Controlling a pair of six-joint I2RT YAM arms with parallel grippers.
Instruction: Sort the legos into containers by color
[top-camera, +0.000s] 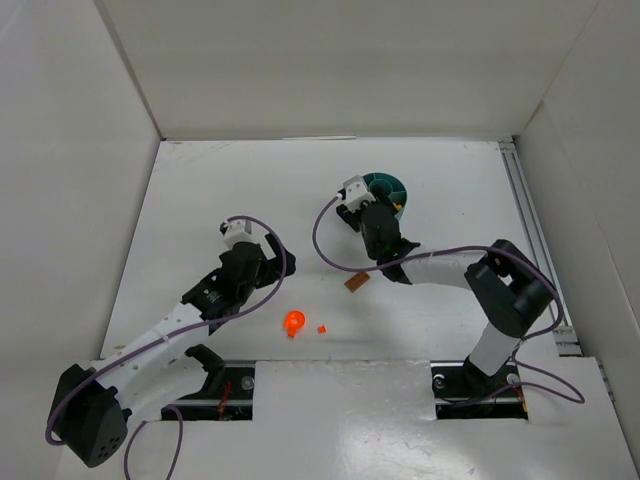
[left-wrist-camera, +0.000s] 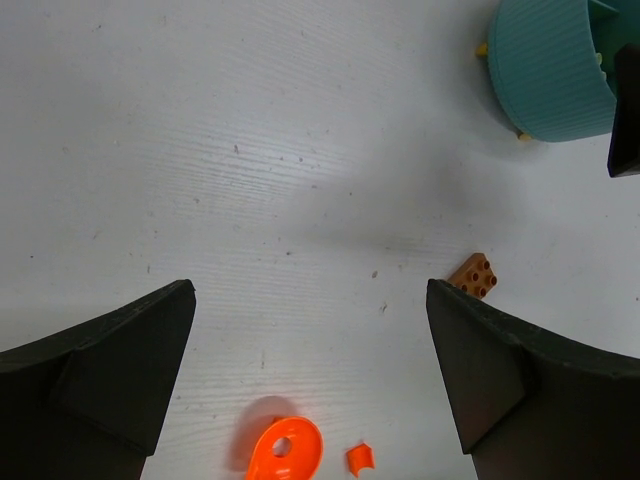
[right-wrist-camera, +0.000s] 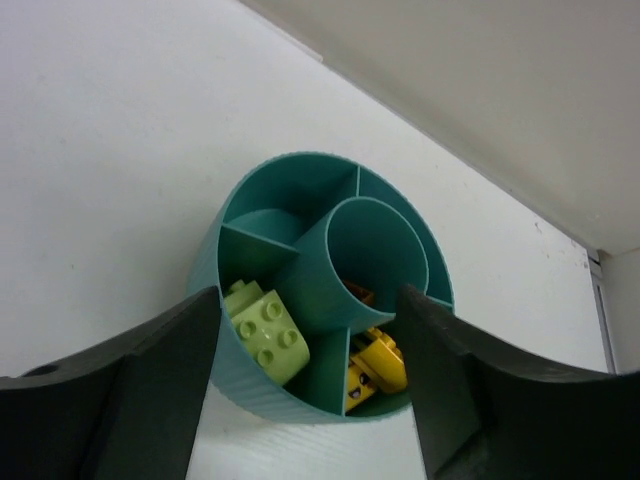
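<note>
The robot's left gripper will next swing to the right in the top view, then turn and lower over the brown lego (top-camera: 357, 282) (left-wrist-camera: 473, 276), which is slanted to the gripper's fingers.
The containers are wedges and a centre ring of one round teal tub (top-camera: 390, 185) (right-wrist-camera: 262, 195) (left-wrist-camera: 545, 75). A pale green lego (right-wrist-camera: 265, 328) lies in a near wedge, and a yellow one (right-wrist-camera: 376, 364) lies in the wedge to its right. A brown piece (right-wrist-camera: 362, 293) shows low in the centre ring. My right gripper (top-camera: 372, 203) (right-wrist-camera: 308, 300) hangs open over the tub's near side, holding nothing. On the table lie a brown lego (top-camera: 355, 283) (left-wrist-camera: 476, 276), a roundish orange piece (top-camera: 294, 321) (left-wrist-camera: 285, 450) and a tiny orange bit (top-camera: 322, 328) (left-wrist-camera: 360, 457). My left gripper (top-camera: 268, 262) (left-wrist-camera: 308, 295) is wide open and empty, above and left of the orange pieces.
White walls (top-camera: 80, 200) box in the table on three sides, with a metal rail (top-camera: 530, 220) along the right edge. Purple cables (top-camera: 330, 250) loop from both arms over the table. Two small yellow bits (left-wrist-camera: 481, 48) show at the tub's foot.
</note>
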